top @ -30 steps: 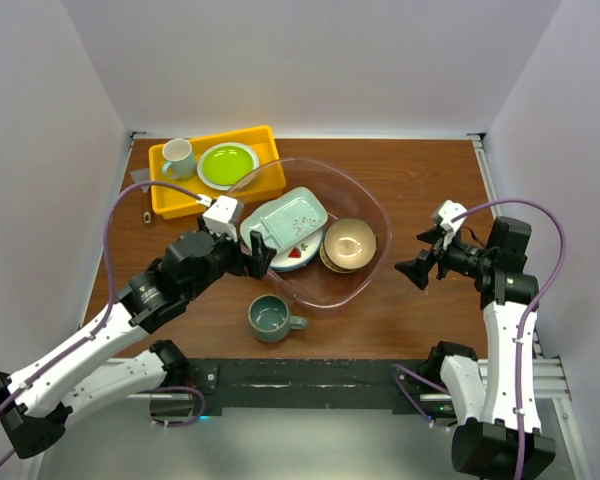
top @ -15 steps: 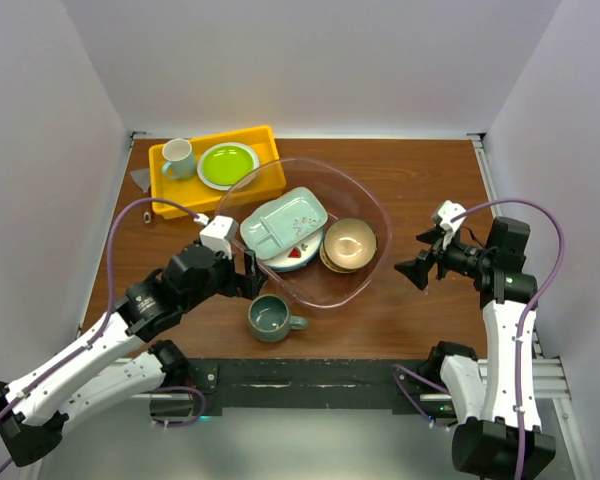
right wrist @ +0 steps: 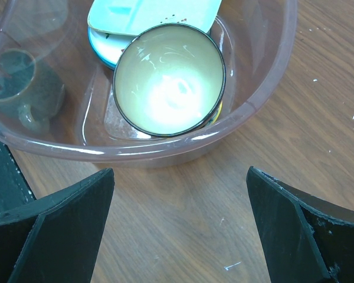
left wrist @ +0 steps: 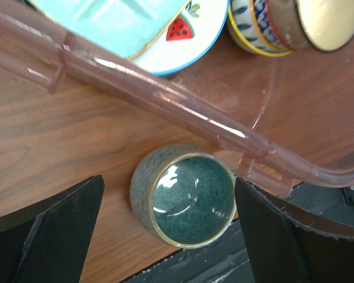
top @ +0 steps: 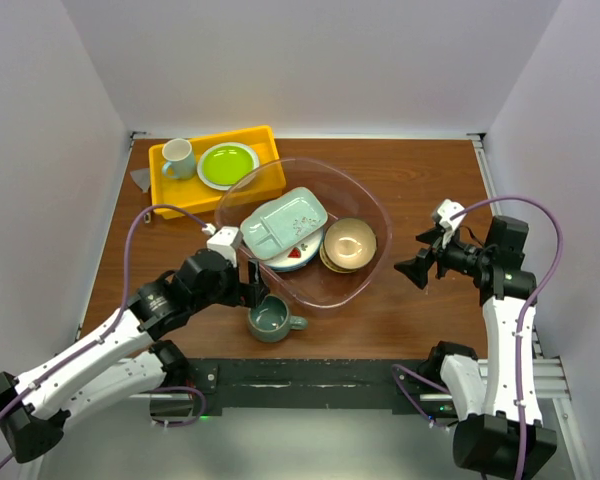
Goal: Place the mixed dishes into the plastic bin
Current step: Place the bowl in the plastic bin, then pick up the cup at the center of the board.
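The left gripper moves down toward the grey-green mug next, open fingers astride the side of the mug's rim (top: 251,320) opposite the handle, since that side stands clear of the bin (top: 365,192).
The clear pink-tinted plastic bin (top: 365,192) holds the pale-green divided tray (top: 283,222) on a white plate with a red fruit mark (top: 293,254), beside stacked yellow-inside bowls (top: 349,243). The grey-green mug (top: 270,318) stands on the table just outside the bin's near rim. My left gripper (top: 251,290) is open and empty, above and just left of the mug; in the left wrist view the mug (left wrist: 184,197) sits between its fingers. My right gripper (top: 414,268) is open and empty to the right of the bin, and its wrist view shows the bowls (right wrist: 169,79) in the bin (right wrist: 271,76).
A yellow rectangular tray (top: 170,195) at the back left holds a lime-green plate (top: 226,165) and a pale mug with a green band (top: 178,158). The table's dark front edge (top: 310,375) runs just below the grey-green mug. White walls enclose the table on three sides.
My left gripper has drawn back out of the bin toward the near edge and now hangs over the grey-green mug. The tray stays in the bin. The right arm has not moved.
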Available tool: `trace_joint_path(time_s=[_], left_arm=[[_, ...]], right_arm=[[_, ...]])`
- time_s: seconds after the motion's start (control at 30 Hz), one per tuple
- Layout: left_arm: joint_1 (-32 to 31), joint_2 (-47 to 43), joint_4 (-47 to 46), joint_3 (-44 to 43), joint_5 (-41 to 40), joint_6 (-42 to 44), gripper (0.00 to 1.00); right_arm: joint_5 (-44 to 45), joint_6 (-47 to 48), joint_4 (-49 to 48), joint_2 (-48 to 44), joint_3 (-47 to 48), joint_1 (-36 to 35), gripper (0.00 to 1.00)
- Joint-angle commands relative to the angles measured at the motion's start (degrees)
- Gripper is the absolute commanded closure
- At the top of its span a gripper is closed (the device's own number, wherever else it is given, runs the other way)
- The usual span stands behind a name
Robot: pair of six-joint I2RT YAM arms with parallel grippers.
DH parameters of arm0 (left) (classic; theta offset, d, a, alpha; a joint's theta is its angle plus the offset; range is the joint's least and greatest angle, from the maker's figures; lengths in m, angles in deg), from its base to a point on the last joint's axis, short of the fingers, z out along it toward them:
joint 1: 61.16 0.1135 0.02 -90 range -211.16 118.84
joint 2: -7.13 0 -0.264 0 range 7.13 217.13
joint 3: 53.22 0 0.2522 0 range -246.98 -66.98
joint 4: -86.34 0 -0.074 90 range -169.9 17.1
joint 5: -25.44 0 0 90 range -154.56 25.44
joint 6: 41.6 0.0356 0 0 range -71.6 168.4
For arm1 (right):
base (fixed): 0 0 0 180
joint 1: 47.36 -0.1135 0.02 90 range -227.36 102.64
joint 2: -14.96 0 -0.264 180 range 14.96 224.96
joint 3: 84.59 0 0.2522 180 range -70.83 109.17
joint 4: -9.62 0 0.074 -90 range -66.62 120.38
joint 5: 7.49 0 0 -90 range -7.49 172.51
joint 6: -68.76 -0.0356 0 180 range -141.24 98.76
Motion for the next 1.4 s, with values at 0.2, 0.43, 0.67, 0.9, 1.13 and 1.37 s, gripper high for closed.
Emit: trace_joint_path(time_s=[0.2,0.43,0.67,0.9,1.13,1.37], left_arm=[[0.16,1.4,-0.67,1.37,0.23,-2.7,0.02],[0.16,1.66,-0.84,2.07,-0.03,-2.97,0.03],[0.25,3.16,-0.75,2.07,0.32,-2.97,0.03],[0.16,4.3,-0.75,2.16,0.32,-2.71,0.03],[0.16,5.88,-0.4,2.25,-0.03,-2.97,0.04],[0.08,7.99,-0.23,2.42,-0.12,-3.23,0.05]], right_arm=[[-1.09,1.22,-1.66,0.52,0.26,0.0,0.02],[-1.09,1.31,-1.58,0.43,0.17,0.0,0.02],[-0.91,1.22,-1.58,-0.01,0.17,-0.09,0.02],[-0.91,1.4,-1.58,-0.27,0.08,-0.09,0.02],[-1.0,1.49,-1.31,-0.54,0.17,-0.18,0.02],[-1.0,1.66,-1.14,-0.71,0.17,-0.18,0.02]])
